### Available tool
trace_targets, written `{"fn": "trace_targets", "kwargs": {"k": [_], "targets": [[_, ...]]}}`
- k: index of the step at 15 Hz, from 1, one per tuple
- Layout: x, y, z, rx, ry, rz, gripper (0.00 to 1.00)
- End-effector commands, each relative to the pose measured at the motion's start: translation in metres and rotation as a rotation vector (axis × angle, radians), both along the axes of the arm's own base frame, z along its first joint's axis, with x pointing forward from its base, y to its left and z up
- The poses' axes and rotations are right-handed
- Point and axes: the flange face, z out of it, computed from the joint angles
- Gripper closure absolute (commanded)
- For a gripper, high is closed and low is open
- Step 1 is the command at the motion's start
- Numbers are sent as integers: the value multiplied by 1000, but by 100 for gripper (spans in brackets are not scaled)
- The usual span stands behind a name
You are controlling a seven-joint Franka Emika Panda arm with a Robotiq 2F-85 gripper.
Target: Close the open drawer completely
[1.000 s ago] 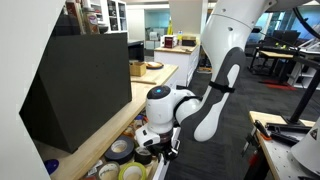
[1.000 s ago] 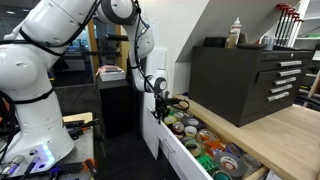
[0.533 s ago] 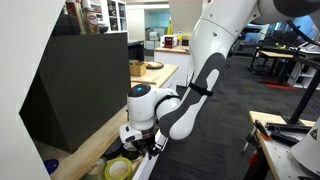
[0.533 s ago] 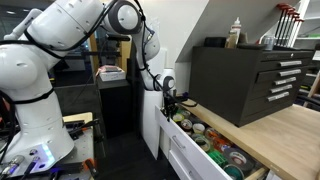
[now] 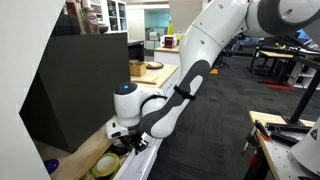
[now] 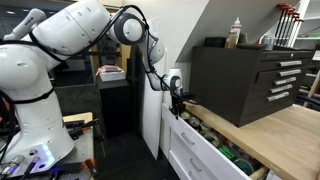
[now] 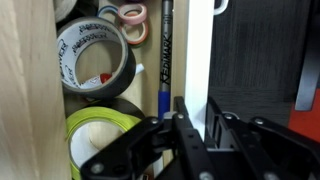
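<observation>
Next, my gripper pushes the white front toward the wooden counter edge (image 7: 56, 108), then lets go of it.
The white drawer (image 5: 141, 163) under the wooden counter stands partly open, with tape rolls (image 5: 108, 165) showing inside. In an exterior view its white front (image 6: 193, 152) lies close to the counter edge. My gripper (image 5: 135, 143) (image 6: 178, 103) is at the drawer's top edge. In the wrist view the gripper (image 7: 195, 125) straddles the white drawer front (image 7: 200, 45), one finger inside and one outside, shut on it. Inside lie a grey tape roll (image 7: 95, 60), a yellow-green roll (image 7: 105, 135) and a blue pen (image 7: 165, 50).
A black cabinet (image 5: 80, 85) (image 6: 245, 78) stands on the wooden counter (image 6: 275, 130) above the drawer, with bottles (image 6: 236, 32) on top. A cluttered workbench (image 5: 285, 140) stands across the aisle. The robot base (image 6: 35, 110) is across the aisle from the drawer.
The gripper and arm have moved toward the counter with the drawer front. The drawer has slid inward and shows much less of its contents than a second ago.
</observation>
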Motion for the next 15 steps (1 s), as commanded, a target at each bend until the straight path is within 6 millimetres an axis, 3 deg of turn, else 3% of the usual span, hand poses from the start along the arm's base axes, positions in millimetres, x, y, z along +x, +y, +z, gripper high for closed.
{"fn": "trace_targets", "kwargs": {"k": [1, 7, 13, 14, 15], "targets": [[22, -7, -12, -40, -12, 35, 91], [41, -6, -10, -62, -38, 52, 91], [47, -5, -5, -48, -50, 50, 90], [47, -5, -2, -43, -46, 53, 53], [45, -4, 1, -46, -41, 54, 51]]}}
